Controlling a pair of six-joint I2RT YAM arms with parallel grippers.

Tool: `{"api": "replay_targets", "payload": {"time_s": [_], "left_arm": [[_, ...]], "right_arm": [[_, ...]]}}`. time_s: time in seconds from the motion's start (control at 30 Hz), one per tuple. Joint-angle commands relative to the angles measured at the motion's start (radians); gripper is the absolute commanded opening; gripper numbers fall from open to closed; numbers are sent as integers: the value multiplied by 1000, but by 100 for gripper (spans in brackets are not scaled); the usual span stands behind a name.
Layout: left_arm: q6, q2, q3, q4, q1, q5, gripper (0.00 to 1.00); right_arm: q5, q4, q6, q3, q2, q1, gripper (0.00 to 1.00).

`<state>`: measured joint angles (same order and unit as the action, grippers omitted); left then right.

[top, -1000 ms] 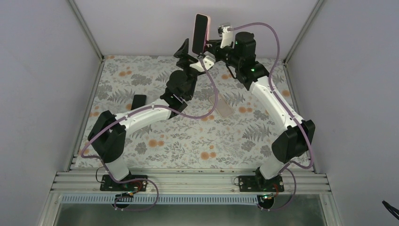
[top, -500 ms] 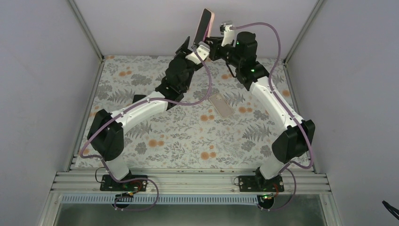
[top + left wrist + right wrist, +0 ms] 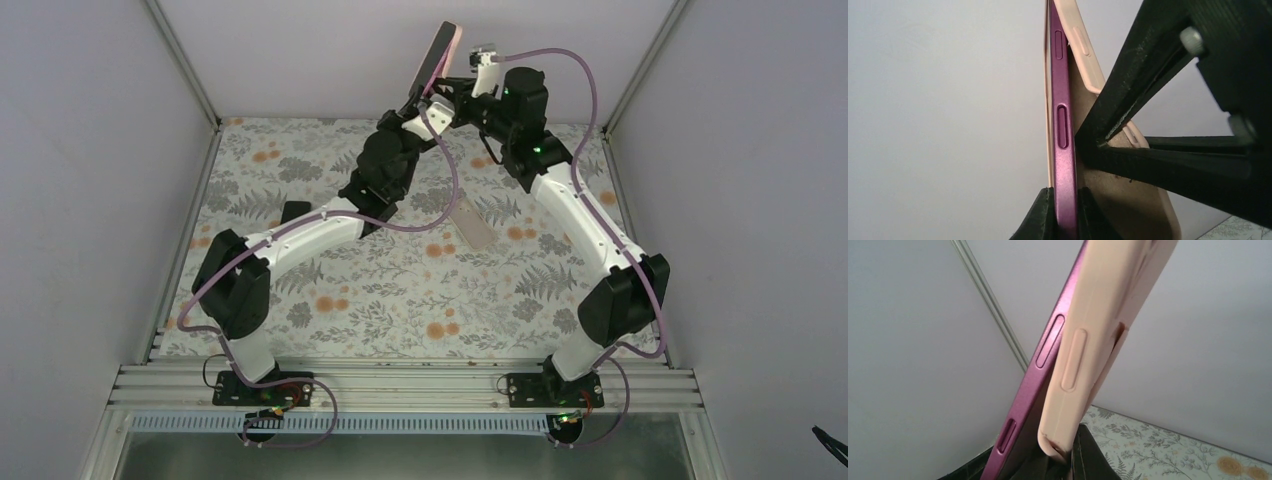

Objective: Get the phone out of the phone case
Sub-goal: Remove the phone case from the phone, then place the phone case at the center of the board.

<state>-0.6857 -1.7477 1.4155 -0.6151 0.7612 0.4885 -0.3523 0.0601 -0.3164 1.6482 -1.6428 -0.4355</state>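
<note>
The left gripper will next pull back, go down to the bare mat below and back from it, between the black object and the pale slab, and let go of the phone.
A purple phone (image 3: 1062, 125) stands half peeled out of a peach-pink phone case (image 3: 1083, 45), both held high at the back of the table (image 3: 437, 60). My left gripper (image 3: 1066, 195) is shut on the phone's lower end, one finger on each face. My right gripper (image 3: 1064, 460) is shut on the case's lower edge (image 3: 1083, 390), and its black fingers (image 3: 1158, 95) cross the left wrist view at the right. The phone's side (image 3: 1028, 385) stands apart from the case wall, the gap widest at the bottom. In the top view the two grippers meet (image 3: 430, 100) just under the phone.
A pale flat rectangular slab (image 3: 470, 222) lies on the floral table mat, mid-table. A black flat object (image 3: 293, 215) lies at the left beside my left arm. Grey walls and metal frame posts (image 3: 185, 65) close in the back and sides.
My left gripper rose to the phone and closed on its lower end. The phone and case tipped rightward at the top. The right gripper kept its grip on the case.
</note>
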Motion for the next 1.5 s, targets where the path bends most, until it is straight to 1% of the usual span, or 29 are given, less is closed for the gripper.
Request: {"api": "replay_targets", "payload": {"time_s": [0.0, 0.07, 0.2, 0.23, 0.3, 0.4, 0.47, 0.6, 0.67, 0.73, 0.77, 0.9, 0.97, 1.07, 1.13, 1.27, 1.47], "left_arm": [[-78, 14, -32, -126, 19, 16, 2], [-89, 38, -64, -140, 29, 16, 2], [-75, 104, -122, -101, 31, 13, 2], [-78, 128, -145, -94, 30, 14, 2], [-97, 177, -192, -59, 30, -3, 2], [-117, 239, -223, 106, 29, -16, 2], [-141, 290, -260, 202, 25, -38, 2], [-165, 384, -307, 457, 26, -87, 2], [-193, 412, -348, 525, 24, -45, 2], [-257, 423, -423, 525, 19, 12, 2], [-317, 423, -476, 503, 17, 47, 2], [-492, 388, -691, 313, 11, 195, 2], [-536, 353, -771, 232, 10, 230, 2], [-576, 271, -850, 100, 12, 278, 2], [-579, 229, -871, 56, 13, 299, 2], [-504, 197, -849, 136, 22, 281, 2], [-465, 169, -845, 168, 30, 284, 2]], "right_arm": [[-120, 49, 39, -9, 21, -43, 3], [-66, 64, 60, -1, 16, -39, 3], [137, 133, 135, 44, -5, -18, 3], [179, 156, 159, 61, -11, -5, 3], [241, 253, 224, 126, -59, 14, 3], [277, 358, 321, 167, -88, 52, 3], [299, 408, 367, 162, -92, 75, 3], [321, 518, 435, 145, -104, 130, 3], [283, 564, 459, 103, -98, 180, 3], [217, 586, 477, 34, -77, 236, 3], [179, 595, 488, 0, -65, 272, 3], [36, 654, 544, -114, -51, 380, 3], [-25, 688, 578, -165, -56, 425, 3], [-106, 723, 625, -243, -77, 481, 3], [-139, 740, 652, -282, -96, 511, 3], [-185, 769, 700, -339, -147, 547, 3], [-173, 737, 703, -403, -196, 570, 3]]}}
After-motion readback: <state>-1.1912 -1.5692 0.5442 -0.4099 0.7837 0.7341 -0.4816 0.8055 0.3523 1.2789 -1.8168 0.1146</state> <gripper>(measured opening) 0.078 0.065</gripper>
